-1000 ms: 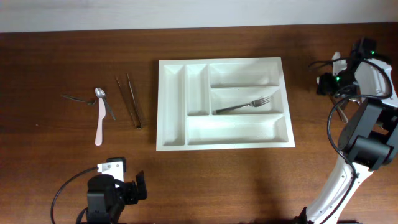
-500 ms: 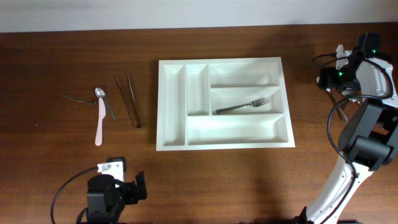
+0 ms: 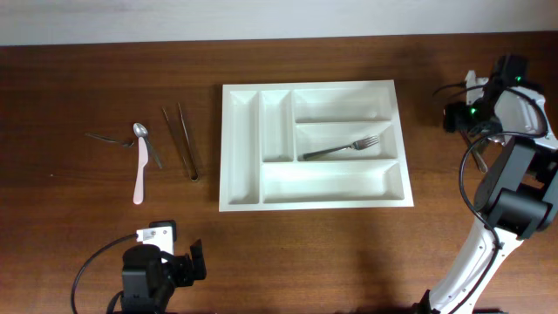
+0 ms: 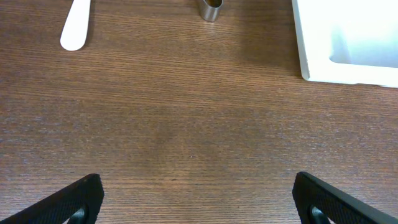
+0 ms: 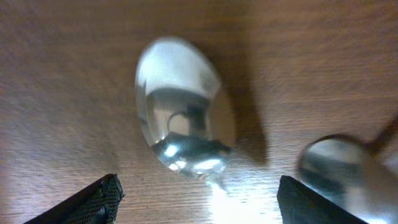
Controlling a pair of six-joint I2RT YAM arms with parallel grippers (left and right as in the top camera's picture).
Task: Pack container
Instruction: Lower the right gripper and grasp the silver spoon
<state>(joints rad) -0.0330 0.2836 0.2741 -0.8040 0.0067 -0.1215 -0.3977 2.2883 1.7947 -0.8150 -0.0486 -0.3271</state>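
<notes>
The metal spoon's neck lies just below the right gripper, between its open fingers, so the gripper will next go down onto that narrow part behind the bowl and close.
The white cutlery tray lies mid-table with a metal fork in its middle long compartment; its corner shows in the left wrist view. My right gripper is open at the far right, low over a shiny metal spoon bowl that lies between its fingertips; a second blurred metal piece lies to the right. My left gripper is open and empty over bare wood near the front edge.
Left of the tray lie a pink-handled utensil, a small metal spoon, another metal piece and metal tongs. The tongs' end and the pink handle tip show in the left wrist view.
My right gripper has shifted slightly at the far right of the table, staying over the cutlery there. The left arm and the tray have not moved.
</notes>
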